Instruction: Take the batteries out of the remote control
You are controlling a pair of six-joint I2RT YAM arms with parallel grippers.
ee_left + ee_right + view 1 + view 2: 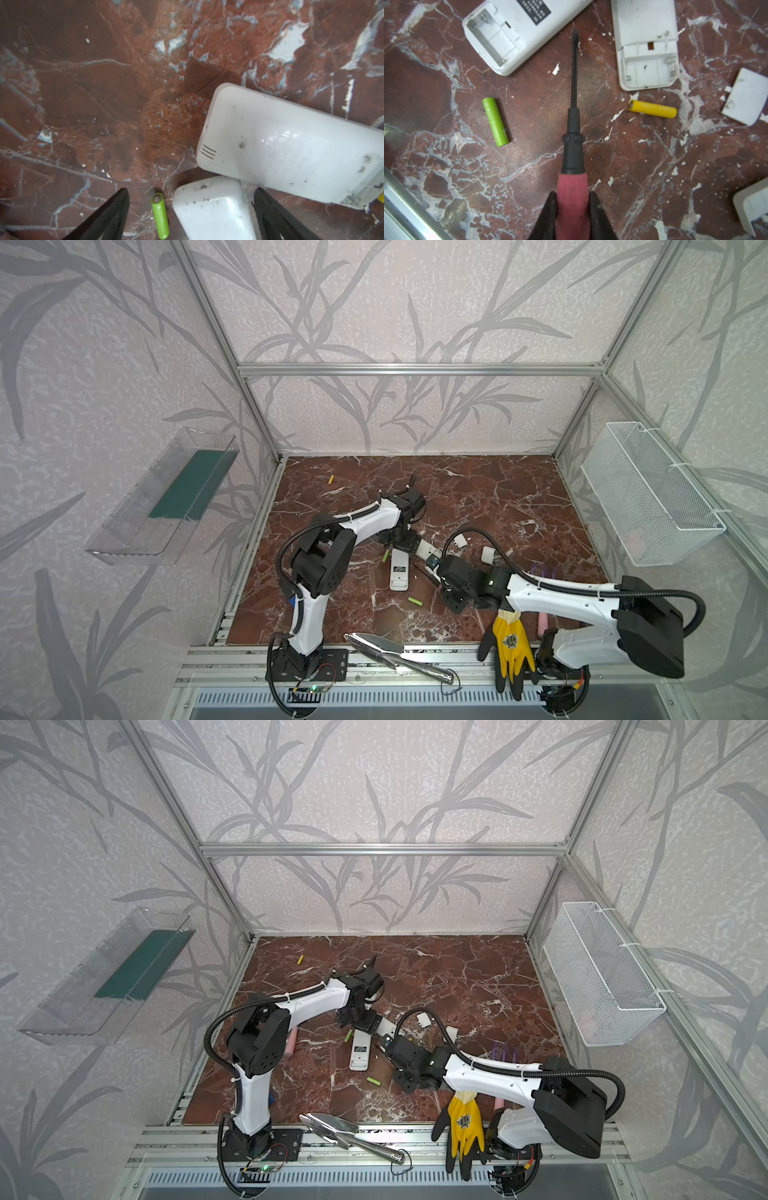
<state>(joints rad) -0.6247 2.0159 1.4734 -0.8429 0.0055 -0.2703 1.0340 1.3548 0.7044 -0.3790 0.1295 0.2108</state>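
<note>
The right gripper lowers and releases the pink-handled screwdriver (572, 145) onto bare marble between the green and yellow batteries next, since both remotes' battery compartments look empty.
My left gripper (191, 209) is open just above the table. A lime green battery (160, 216) and the end of a white remote control (212, 209) lie between its fingers, free of them. A second white remote (291, 149) lies beside it. My right gripper (573, 207) is shut on the pink-handled screwdriver (572, 145), whose tip hovers between the two remotes. Both battery compartments (492, 39) look empty. Another green battery (495, 122) and a yellow battery (653, 109) lie loose on the marble. One more yellow battery (331, 479) lies far back left.
Two white battery covers (460, 541) (488, 554) lie right of the remotes. A yellow work glove (509, 639) and a metal trowel (386, 649) lie at the front edge. A wire basket (648, 497) hangs on the right wall, a clear tray (166, 497) on the left.
</note>
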